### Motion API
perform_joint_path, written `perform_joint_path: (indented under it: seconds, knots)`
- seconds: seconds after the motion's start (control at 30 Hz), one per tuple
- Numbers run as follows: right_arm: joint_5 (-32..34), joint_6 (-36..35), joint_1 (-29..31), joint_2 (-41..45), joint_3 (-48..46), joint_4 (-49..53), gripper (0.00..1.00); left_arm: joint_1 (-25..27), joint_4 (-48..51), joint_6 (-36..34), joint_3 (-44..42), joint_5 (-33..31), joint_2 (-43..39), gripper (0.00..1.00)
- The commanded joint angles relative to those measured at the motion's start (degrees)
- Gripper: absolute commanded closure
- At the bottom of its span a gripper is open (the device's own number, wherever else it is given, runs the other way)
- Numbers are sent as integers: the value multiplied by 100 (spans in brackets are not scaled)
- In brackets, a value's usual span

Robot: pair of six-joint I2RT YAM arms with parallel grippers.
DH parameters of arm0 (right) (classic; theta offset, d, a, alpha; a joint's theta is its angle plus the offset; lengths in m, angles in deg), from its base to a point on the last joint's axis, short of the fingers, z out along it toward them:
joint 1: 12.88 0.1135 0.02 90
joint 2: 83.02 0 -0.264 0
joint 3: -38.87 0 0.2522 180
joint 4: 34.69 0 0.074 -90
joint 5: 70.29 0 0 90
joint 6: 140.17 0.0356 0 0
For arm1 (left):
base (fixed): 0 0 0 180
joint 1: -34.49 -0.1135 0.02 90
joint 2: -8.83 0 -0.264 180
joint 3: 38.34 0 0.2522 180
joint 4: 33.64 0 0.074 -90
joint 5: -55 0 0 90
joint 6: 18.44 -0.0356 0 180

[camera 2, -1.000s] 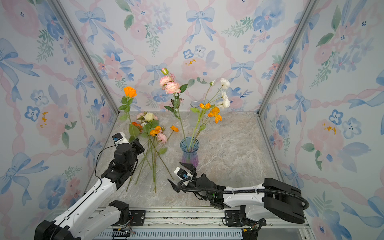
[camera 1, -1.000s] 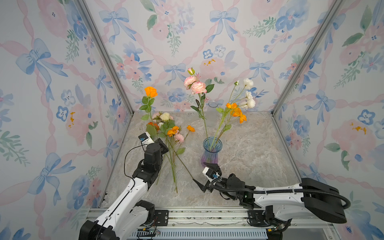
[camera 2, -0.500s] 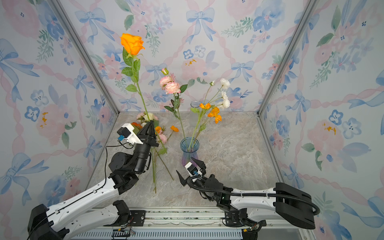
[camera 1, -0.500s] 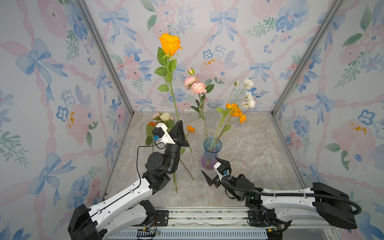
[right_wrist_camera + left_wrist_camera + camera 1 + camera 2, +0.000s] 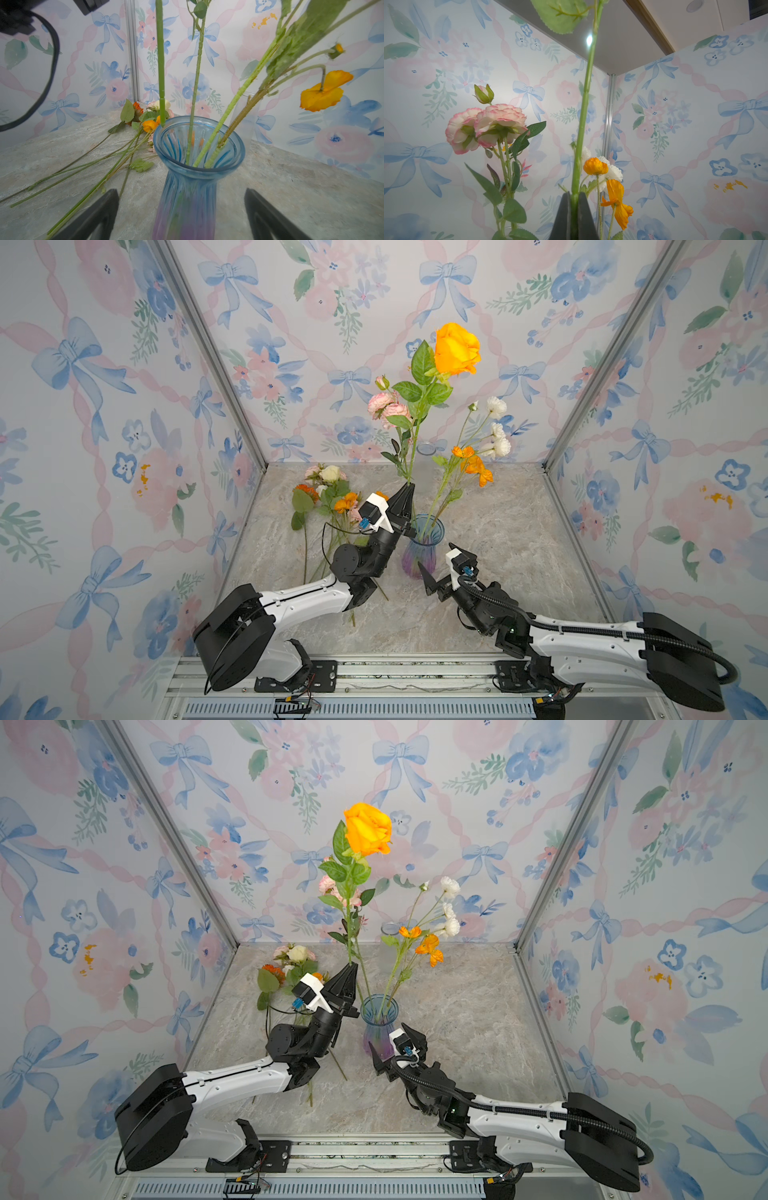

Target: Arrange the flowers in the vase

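Note:
The left gripper moves down toward the opening of the vase next. It then releases the orange rose's green stem there, since the stem's lower end still hangs at the vase's rim.
My left gripper (image 5: pixel 408 490) (image 5: pixel 573 194) is shut on the green stem (image 5: pixel 584 108) of the orange rose (image 5: pixel 456 349) (image 5: pixel 368 829) and holds it upright, just left of the vase. The stem's lower end (image 5: pixel 162 124) hangs at the near rim of the blue and purple glass vase (image 5: pixel 419 560) (image 5: pixel 234 153). Pink carnations (image 5: pixel 384 406), white blooms (image 5: pixel 496 406) and orange poppies (image 5: pixel 473 464) stand in the vase. More flowers (image 5: pixel 328 497) lie on the table to the left. My right gripper (image 5: pixel 436 562) (image 5: pixel 179 193) is open, its fingers just in front of the vase, without touching it.
A small clear glass (image 5: pixel 426 448) stands at the back wall behind the vase. Wallpapered walls close in the left, back and right sides of the marble table (image 5: pixel 498 531). A metal rail (image 5: pixel 374 672) runs along the front edge.
My left gripper has lifted the orange rose off the pile at the left and carried it right, up to the vase. The right gripper has moved to the right in front of the vase.

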Motion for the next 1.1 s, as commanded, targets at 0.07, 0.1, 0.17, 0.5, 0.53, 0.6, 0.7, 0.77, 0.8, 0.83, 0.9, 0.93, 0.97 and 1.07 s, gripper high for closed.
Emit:
perform_joint_path:
  seconds: [0.07,0.1,0.17,0.5,0.53,0.6,0.7,0.77,0.8,0.83,0.9,0.93,0.97,1.07]
  knots:
    - [106,113,-47,12,-75,58,3,69,-1257,-12,-27,264,456,100]
    - [97,103,-42,1,-75,62,3,87,-1454,12,-106,290,546,100]
    - [92,85,-43,-14,-57,69,3,129,-1745,41,-352,331,658,100]
    - [-13,93,-56,-136,-4,77,3,274,-2067,34,-991,247,731,99]
    - [-13,93,-53,-153,-4,80,3,268,-2093,32,-1048,226,727,96]
    - [-19,83,-50,-164,7,80,3,270,-2126,57,-1136,201,738,93]
    - [-38,85,-61,-191,13,80,3,273,-2145,124,-1230,173,770,88]
    - [-59,93,-65,-201,28,97,3,269,-2166,190,-1283,159,794,87]
    - [-72,93,-69,-199,25,104,3,266,-2182,220,-1316,140,810,87]
    - [-74,93,-68,-204,31,106,3,272,-2189,248,-1340,127,811,87]
    - [-81,97,-67,-204,31,130,3,270,-2196,266,-1369,117,837,87]
    - [-98,109,-71,-200,42,133,3,274,-2194,288,-1384,94,841,86]
    - [-109,110,-81,-208,39,142,3,279,-2195,299,-1385,80,841,86]
    - [-140,128,-90,-229,61,176,3,274,-2187,323,-1402,30,876,82]
